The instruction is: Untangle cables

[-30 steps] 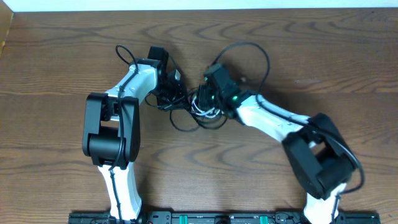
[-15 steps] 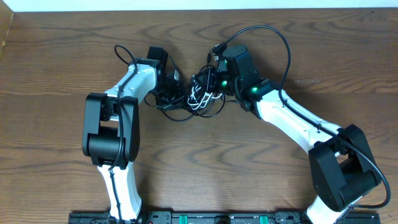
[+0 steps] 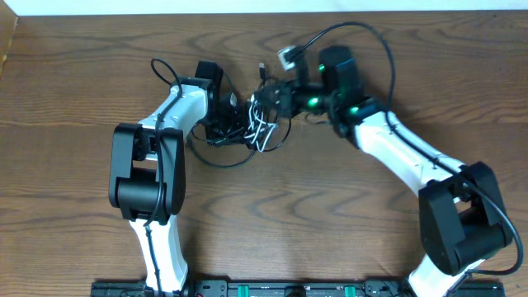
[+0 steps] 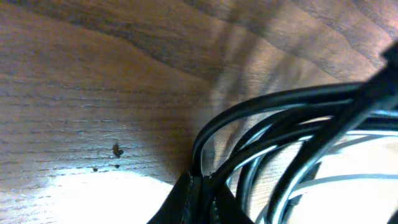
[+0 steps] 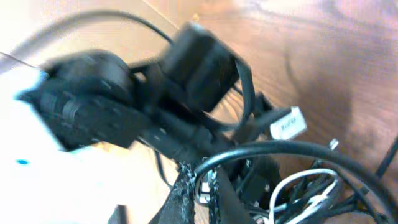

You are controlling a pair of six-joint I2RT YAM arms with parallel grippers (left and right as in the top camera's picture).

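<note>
The cable goes with my right gripper to the right in the overhead view, over the bare wood, next. It is then released, because the cables still bunch between both grippers.
The cables (image 3: pixel 256 125) form a small tangle of black cords with one white cable (image 3: pixel 262 137) in the middle of the table, stretched between my two grippers. My left gripper (image 3: pixel 234 118) is shut on the tangle's left side. In the left wrist view the left gripper (image 4: pixel 202 198) pinches black cables (image 4: pixel 280 106) that arc off to the right. My right gripper (image 3: pixel 277 100) is shut on the tangle's upper right. In the right wrist view the right gripper (image 5: pixel 205 186) clamps a black cable (image 5: pixel 292 147), with the white cable (image 5: pixel 311 186) looping just beyond.
A loose black loop (image 3: pixel 219 158) of the tangle trails on the wood below the left gripper. The right arm's own thick cable (image 3: pixel 363 31) arches over the far side, and the left gripper has a white tag (image 3: pixel 286 56). The left arm's black wrist (image 5: pixel 193 62) fills the right wrist view.
My right arm has risen and moved toward the far edge, still gripping, pulling the tangle up with it. The left arm has stayed put, holding its side.
</note>
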